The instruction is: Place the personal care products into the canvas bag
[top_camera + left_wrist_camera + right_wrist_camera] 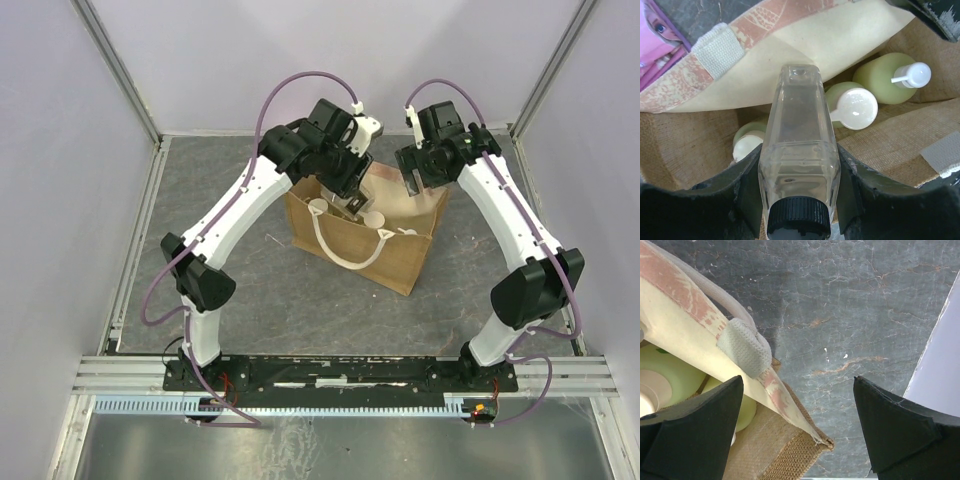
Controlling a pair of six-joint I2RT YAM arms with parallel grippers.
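My left gripper will bring the clear square bottle down deeper into the bag (395,262) next, between the caps of the yellow-green bottles.
The tan canvas bag (395,262) stands open in the middle of the table, cream rope handle at its front. My left gripper (352,203) reaches down into its mouth and is shut on the clear square bottle (801,150), dark cap toward the wrist. Below it three yellow-green bottles stand upright on the bag floor: a pump-top one (892,77), one with a cream cap (852,107) and one partly hidden (749,142). My right gripper (415,182) hovers open and empty over the bag's far right corner (825,442).
The bag's cream lining and reddish printed rim (775,17) surround the left gripper closely. Dark marbled tabletop (850,315) lies beyond the bag. Metal frame rails (135,240) and white walls bound the table.
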